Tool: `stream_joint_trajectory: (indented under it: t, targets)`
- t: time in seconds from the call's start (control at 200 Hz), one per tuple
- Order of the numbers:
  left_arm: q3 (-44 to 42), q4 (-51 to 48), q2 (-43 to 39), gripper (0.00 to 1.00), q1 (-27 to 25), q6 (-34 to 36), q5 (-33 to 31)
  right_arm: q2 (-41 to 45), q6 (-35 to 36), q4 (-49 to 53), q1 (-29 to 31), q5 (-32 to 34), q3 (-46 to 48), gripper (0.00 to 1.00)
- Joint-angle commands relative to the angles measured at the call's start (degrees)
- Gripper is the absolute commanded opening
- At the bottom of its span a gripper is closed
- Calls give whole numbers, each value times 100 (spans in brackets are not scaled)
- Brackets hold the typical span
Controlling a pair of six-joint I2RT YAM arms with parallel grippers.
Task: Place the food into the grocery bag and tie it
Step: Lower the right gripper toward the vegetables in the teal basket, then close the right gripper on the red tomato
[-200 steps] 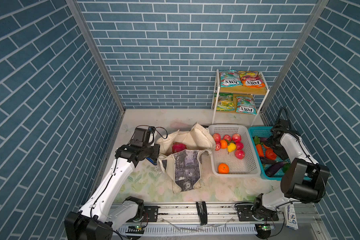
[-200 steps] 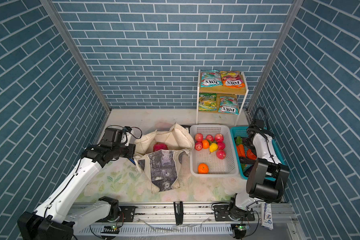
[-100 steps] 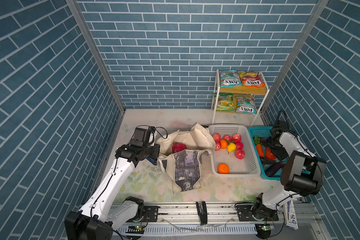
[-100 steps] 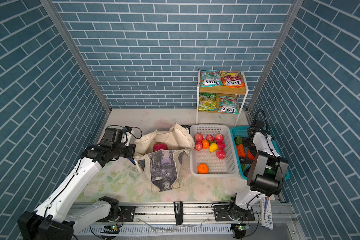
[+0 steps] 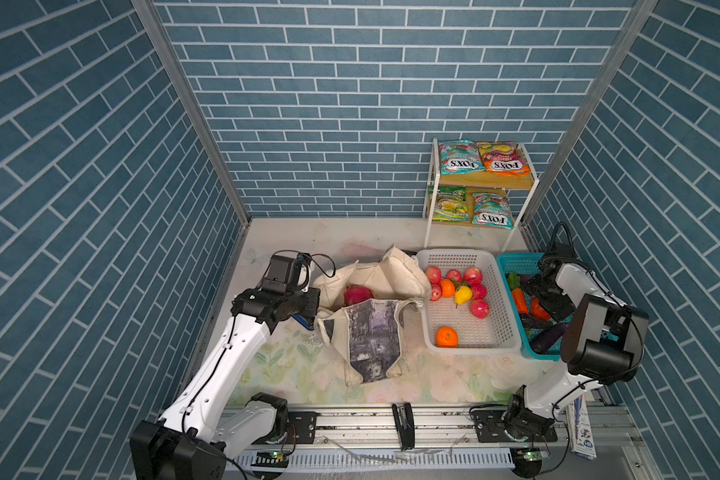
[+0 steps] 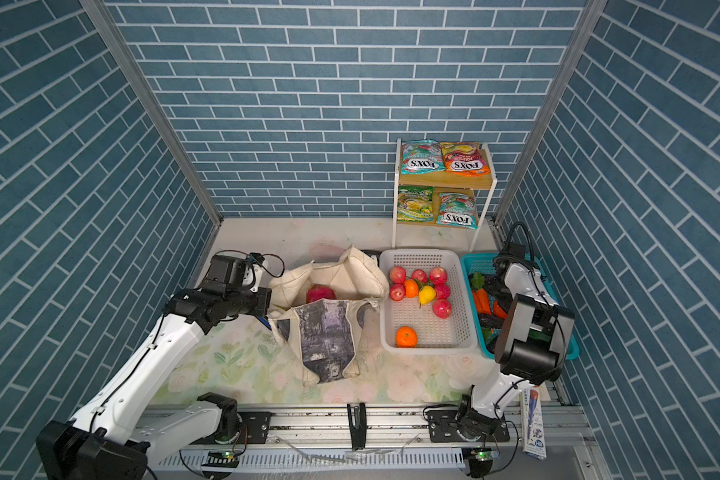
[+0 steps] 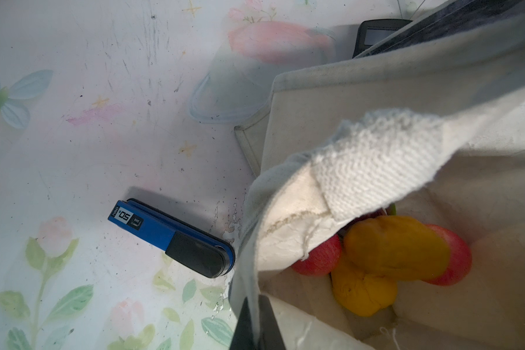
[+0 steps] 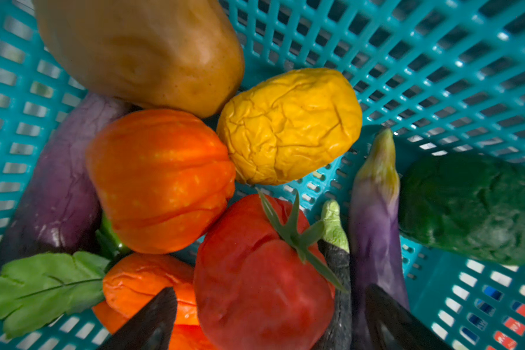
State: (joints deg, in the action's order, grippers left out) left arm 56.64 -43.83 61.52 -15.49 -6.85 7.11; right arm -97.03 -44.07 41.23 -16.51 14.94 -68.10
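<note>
Next, the right gripper moves farther down around the red tomato and closes there, because its open fingers already stand on either side of the tomato.
The cream grocery bag lies open on the table's left half. A pink dragon fruit shows in its mouth. The left wrist view shows more food inside the bag, yellow pieces and red ones. My left gripper is shut on the bag's rim at its left side. My right gripper is down in the teal basket, open. Its fingers stand on either side of a red tomato, which lies among other vegetables.
A white basket of apples and oranges stands between the bag and the teal basket. A shelf with FOX'S packets stands behind them. A blue stapler lies beside the bag, and a black calculator lies behind it.
My right gripper has moved forward and down into the teal basket, over the tomato. The left arm and the bag have stayed still.
</note>
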Motion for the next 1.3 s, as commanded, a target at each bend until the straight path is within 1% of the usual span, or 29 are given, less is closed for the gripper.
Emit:
stream_joint_trajectory:
  t: [0.0,0.215,0.435,0.64,0.83,0.95,1.075,1.13,1.295]
  targets:
    - [-13,-64,45,5,28,8,27,-95,-295,60,-36,104,91,98]
    - [-22,-64,42,4,28,4,17,-197,-319,52,-85,115,111,98]
    - [-13,-64,67,5,28,8,27,-272,-330,-129,-135,-2,193,93]
    - [-13,-64,63,4,28,8,27,-251,-330,-271,-169,-178,254,82]
    - [-7,-66,71,5,28,8,27,-91,-261,-372,-203,-246,330,69]
    - [-4,-64,66,5,28,8,26,37,-128,-362,-229,-278,343,62]
    - [-13,-64,49,4,28,8,27,335,153,-268,-258,-399,358,48]
    - [-5,-64,53,5,28,8,36,535,226,-218,-258,-404,389,46]
    - [-4,-68,36,5,28,8,35,1390,364,-113,-261,-400,629,45]
